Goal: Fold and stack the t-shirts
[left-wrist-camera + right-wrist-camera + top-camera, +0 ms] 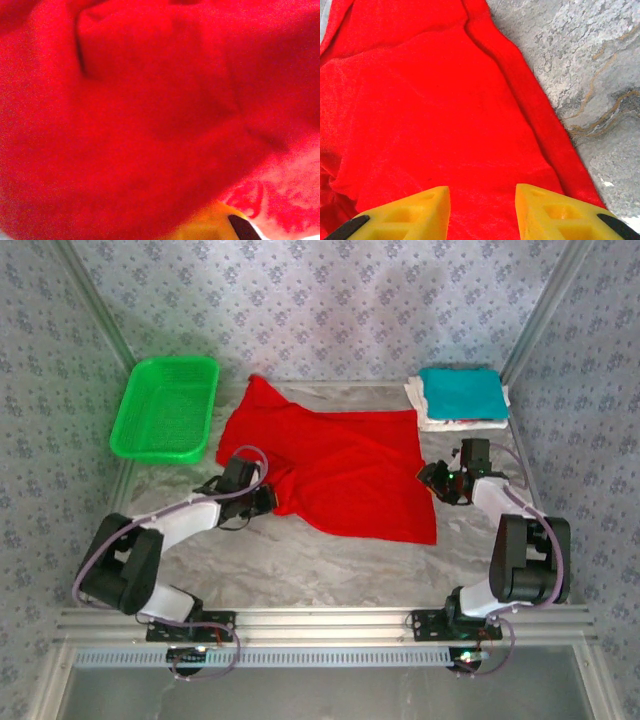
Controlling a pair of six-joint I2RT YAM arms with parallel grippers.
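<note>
The cloth bunches beside the shirt's near edge. I need to lift my left gripper, pull it back and then let go of the cloth over the bare marble there.
A bright red t-shirt lies spread out, a little rumpled, across the middle of the marble table. My left gripper is at the shirt's near left edge and is shut on the cloth. In the left wrist view, red cloth bunches right up against the camera and hides all but a bit of one yellow finger. My right gripper stands open at the shirt's right edge. Its yellow fingers are apart over flat red cloth. A folded teal t-shirt rests on a folded whitish one at the back right.
A green mesh basket sits at the back left corner. Patterned walls close in the table on three sides. Bare marble shows to the right of the red shirt and along the near edge between the arm bases.
</note>
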